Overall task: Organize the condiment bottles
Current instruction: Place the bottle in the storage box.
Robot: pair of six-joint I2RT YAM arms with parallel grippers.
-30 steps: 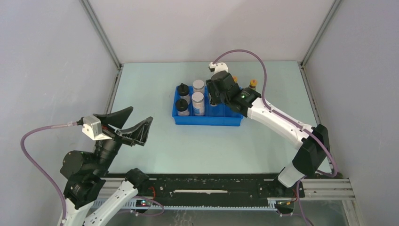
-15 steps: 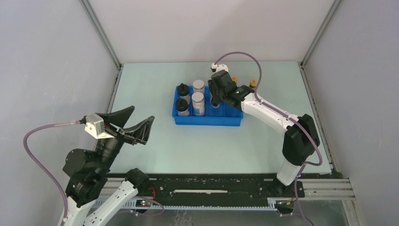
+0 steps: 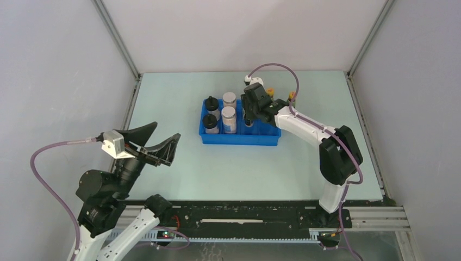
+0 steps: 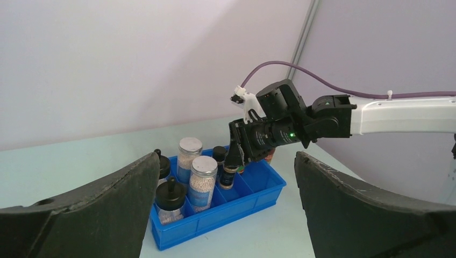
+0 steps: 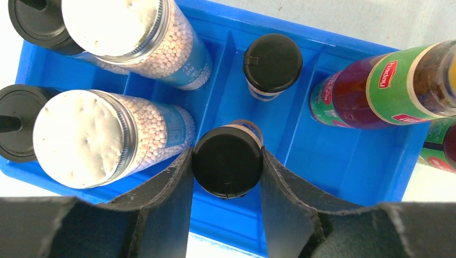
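The bottle's short dark match already stands behind it, so my right gripper will next lower to the near part of the bottom of the tray's third section (image 3: 249,129) (image 5: 268,137) and release the bottle.
My right gripper (image 5: 227,153) is shut on the lid of a short dark black-lidded bottle (image 5: 227,161), holding it upright in the third compartment of the blue tray (image 3: 239,140). I cannot tell whether its base touches the floor. A second short dark bottle (image 5: 272,63) stands behind it. Two knob-capped bottles (image 3: 210,120) fill the first compartment and two white-lidded ones (image 3: 229,115) the second. One red-green-labelled bottle (image 5: 376,88) appears to stand at the back of the fourth compartment. Another (image 3: 292,96) stands on the table right of the tray. My left gripper (image 3: 166,131) hangs open at the near left.
The tray sits mid-table, a little toward the back. Grey enclosure walls (image 3: 65,81) close in the left, back and right sides. The right arm's elbow (image 3: 338,155) rises over the table's right half. A purple cable (image 3: 274,66) loops above the right wrist.
The right arm's elbow has swung inward and toward the tray while its gripper, still holding the bottle, came down over the third compartment. The left gripper drifted a little.
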